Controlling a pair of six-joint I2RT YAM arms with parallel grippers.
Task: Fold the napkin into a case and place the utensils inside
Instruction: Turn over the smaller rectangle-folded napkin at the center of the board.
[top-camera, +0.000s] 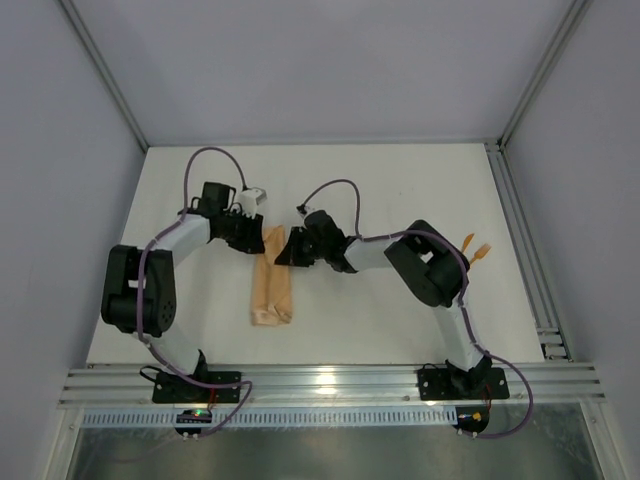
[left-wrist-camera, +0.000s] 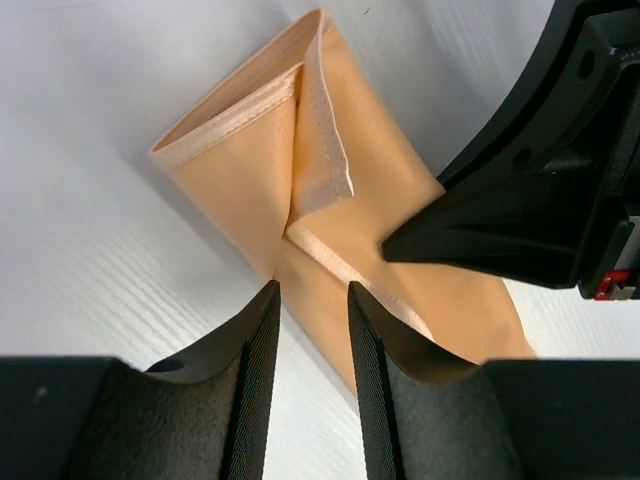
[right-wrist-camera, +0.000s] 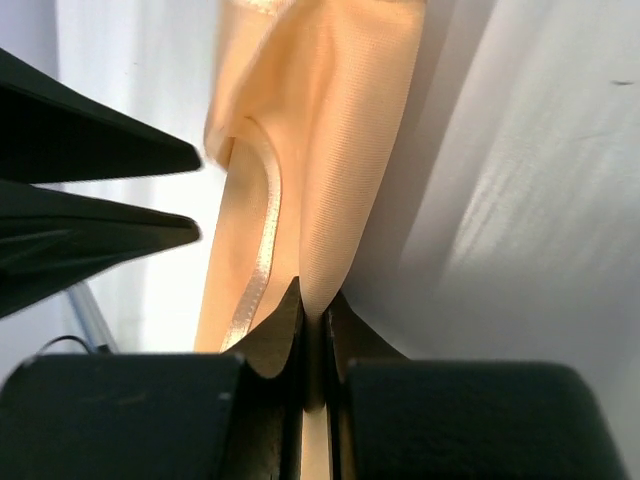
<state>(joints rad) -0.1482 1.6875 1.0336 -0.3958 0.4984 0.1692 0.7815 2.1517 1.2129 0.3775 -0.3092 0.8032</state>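
My right gripper holds the napkin's raised fold and will next pull it back, with a turn, onto the bare table nearer the table's middle, to let go of it clear of my left gripper.
The peach-orange napkin (top-camera: 271, 288) lies folded into a narrow strip left of the table's middle. My right gripper (right-wrist-camera: 316, 300) is shut on a raised fold of the napkin (right-wrist-camera: 330, 120) at the strip's far end. My left gripper (left-wrist-camera: 313, 300) hovers at that same end from the other side, its jaws a little apart with only table and cloth (left-wrist-camera: 240, 170) beneath the gap. The right gripper's fingers (left-wrist-camera: 450, 235) show in the left wrist view. The orange utensils (top-camera: 476, 250) lie at the far right, partly behind the right arm.
An aluminium rail (top-camera: 525, 260) runs along the table's right side and another (top-camera: 330, 385) along the near edge, where both arm bases stand. Grey walls close in the back and sides. Purple cables (top-camera: 215, 155) loop over both arms.
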